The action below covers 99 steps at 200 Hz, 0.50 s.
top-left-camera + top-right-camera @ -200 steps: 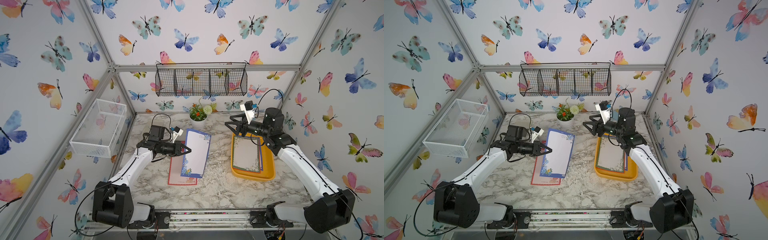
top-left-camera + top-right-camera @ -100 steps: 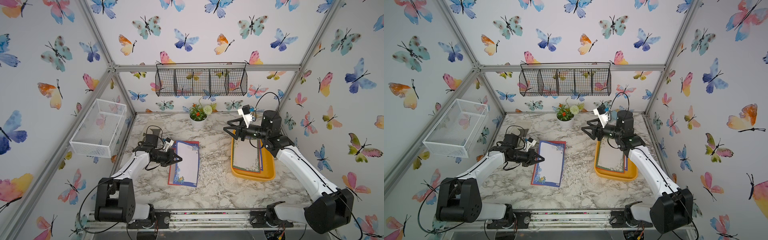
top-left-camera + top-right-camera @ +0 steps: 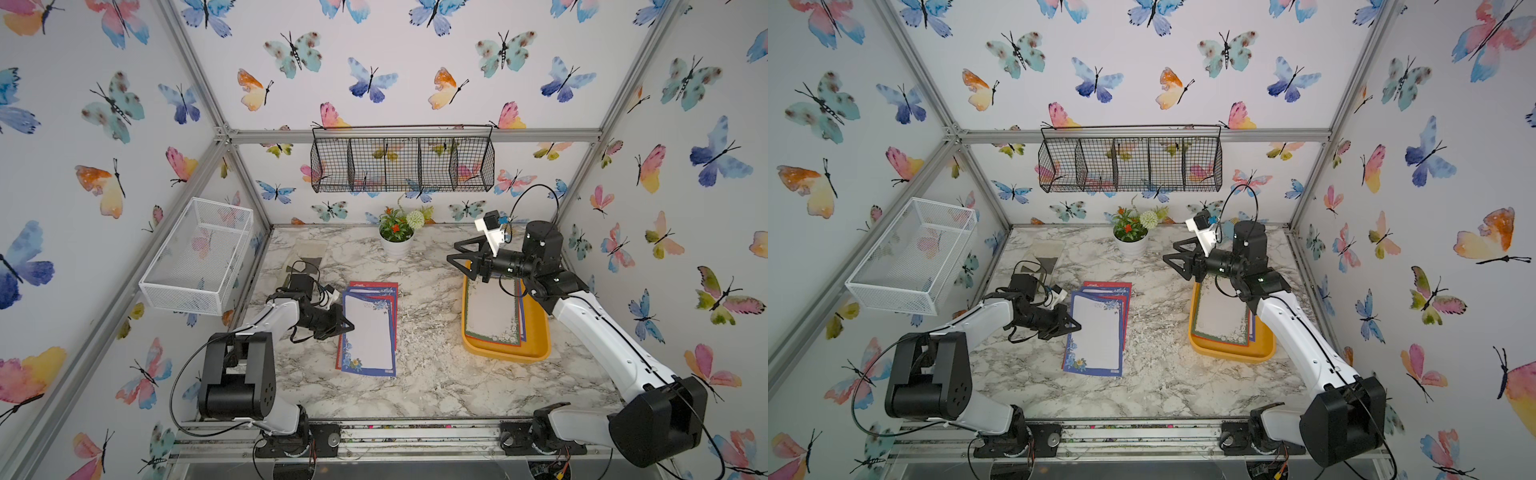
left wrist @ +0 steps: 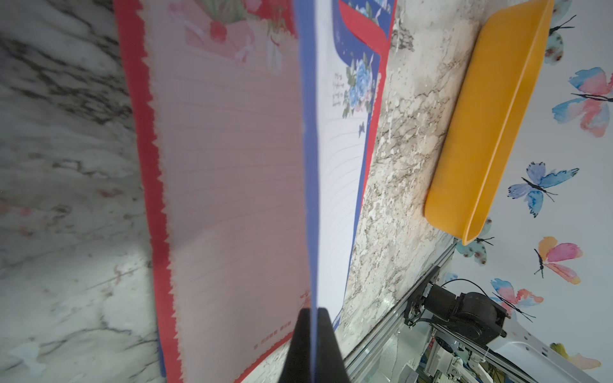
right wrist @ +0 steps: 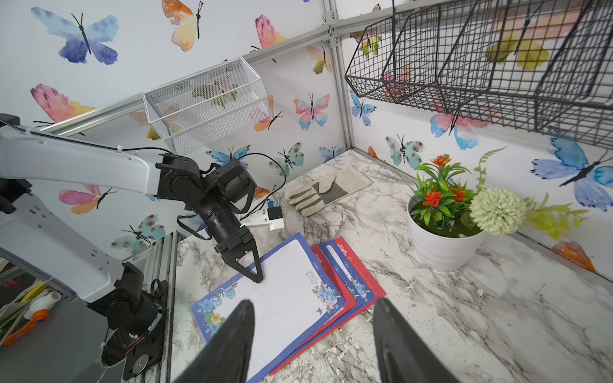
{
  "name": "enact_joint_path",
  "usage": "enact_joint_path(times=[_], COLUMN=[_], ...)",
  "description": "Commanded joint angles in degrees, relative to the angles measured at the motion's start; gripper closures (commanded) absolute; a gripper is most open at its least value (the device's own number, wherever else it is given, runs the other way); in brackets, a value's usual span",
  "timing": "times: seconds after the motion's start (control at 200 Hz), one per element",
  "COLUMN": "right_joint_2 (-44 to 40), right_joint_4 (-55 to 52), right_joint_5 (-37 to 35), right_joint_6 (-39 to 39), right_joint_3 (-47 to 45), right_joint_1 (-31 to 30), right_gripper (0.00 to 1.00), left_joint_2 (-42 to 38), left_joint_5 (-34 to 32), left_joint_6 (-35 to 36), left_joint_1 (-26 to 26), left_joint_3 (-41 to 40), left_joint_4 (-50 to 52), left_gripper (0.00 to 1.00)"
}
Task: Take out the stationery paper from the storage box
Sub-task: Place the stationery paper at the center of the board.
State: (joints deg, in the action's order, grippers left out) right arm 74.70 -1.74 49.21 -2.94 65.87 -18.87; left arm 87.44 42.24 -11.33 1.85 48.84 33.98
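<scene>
The raised blue edge in my left gripper comes down next onto the stack's red-bordered edge (image 3: pixel 339 353) (image 4: pixel 153 204) below the gripper. The gripper then releases, as the sheet already overlies the stack.
A fanned stack of stationery paper (image 3: pixel 370 332) (image 3: pixel 1098 328) (image 5: pixel 292 291) with red and blue borders lies on the marble table left of centre. Its top sheet is blue-bordered with a white centre. My left gripper (image 3: pixel 347 326) (image 3: pixel 1075 326) (image 4: pixel 311 318) is shut on that sheet's left edge, low over the table. More stationery paper (image 3: pixel 492 311) (image 3: pixel 1221 309), the top sheet green-bordered, lies in the yellow-orange storage box (image 3: pixel 507 357) (image 3: pixel 1233 355) (image 4: pixel 497 99) at the right. My right gripper (image 3: pixel 453 254) (image 3: pixel 1169 253) (image 5: pixel 313 303) hangs open and empty above the box's far end.
A white flower pot (image 3: pixel 397 239) stands at the back centre. A glove (image 3: pixel 305 262) (image 5: pixel 315 195) lies at the back left. A white mesh basket (image 3: pixel 199 257) hangs on the left wall. A black wire basket (image 3: pixel 403 160) hangs on the back wall.
My left gripper has drawn back to the left and lowered the blue-bordered sheet from a raised tilt onto the stack. The right gripper has shifted slightly left.
</scene>
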Motion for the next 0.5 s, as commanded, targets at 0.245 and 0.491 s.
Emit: enact_joint_path(times=[0.245,0.491], right_joint_2=[0.2,0.7], right_joint_4=[-1.6,-3.1], right_joint_5=[0.1,-0.5], right_joint_6=[2.9,3.9], right_joint_3=[-0.3,0.1], right_joint_1=[-1.7,-2.4], right_gripper=[0.42,0.42], left_joint_2=[5.3,8.4], left_joint_5=[-5.2,-3.9], left_joint_6=[2.2,3.3], left_joint_1=[-0.3,-0.2], left_joint_3=[4.2,5.5], left_joint_4=[1.7,2.1], left_gripper=[0.95,0.95])
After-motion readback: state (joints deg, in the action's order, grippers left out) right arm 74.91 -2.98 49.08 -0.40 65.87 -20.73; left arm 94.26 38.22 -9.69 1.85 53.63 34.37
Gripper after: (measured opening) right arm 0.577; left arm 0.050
